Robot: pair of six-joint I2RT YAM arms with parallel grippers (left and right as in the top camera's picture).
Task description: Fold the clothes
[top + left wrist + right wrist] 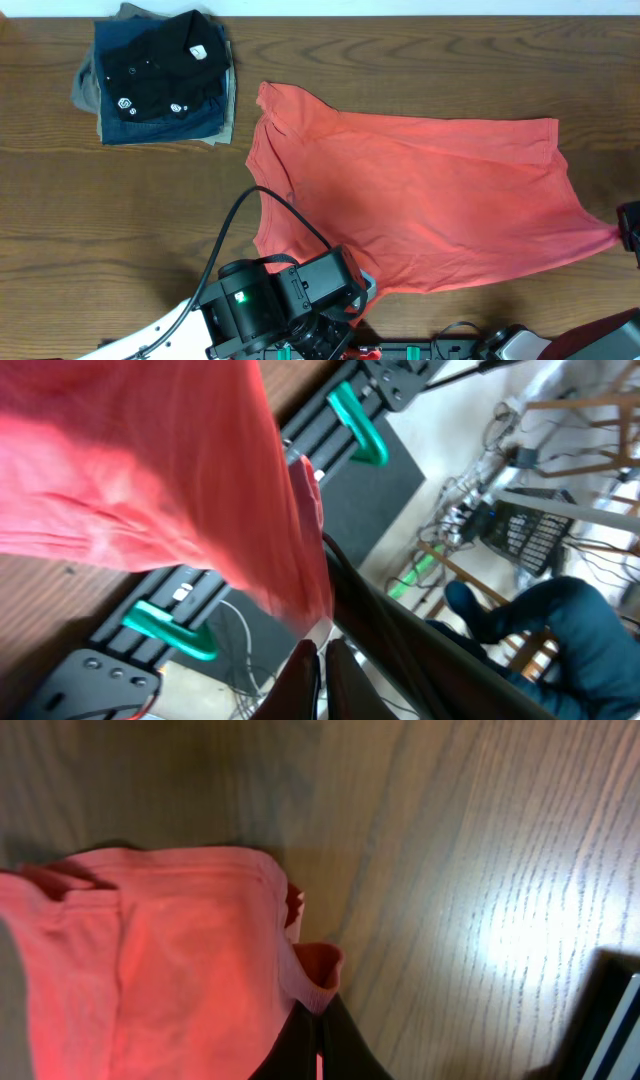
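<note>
My left gripper moves outward and down over the shirt's near edge (400, 282) next and releases the hem there, because its fingers hold it past the table's front edge.
The red-orange T-shirt (420, 200) lies spread on the wooden table, its print not visible. My left gripper (322, 660) is at the shirt's near-left corner by the front edge and is shut on the shirt's hem (300, 560), which hangs from the fingers. In the overhead view the left arm's body (290, 300) covers that corner. My right gripper (318, 1030) is at the far right edge of the table (628, 235) and is shut on the shirt's corner (315, 975), which is pulled out to a point.
A stack of folded garments (155, 75), a black shirt with small white logos on blue and khaki ones, sits at the back left. The table's front edge, with green clamps (365, 430) and cables below, is right by the left gripper.
</note>
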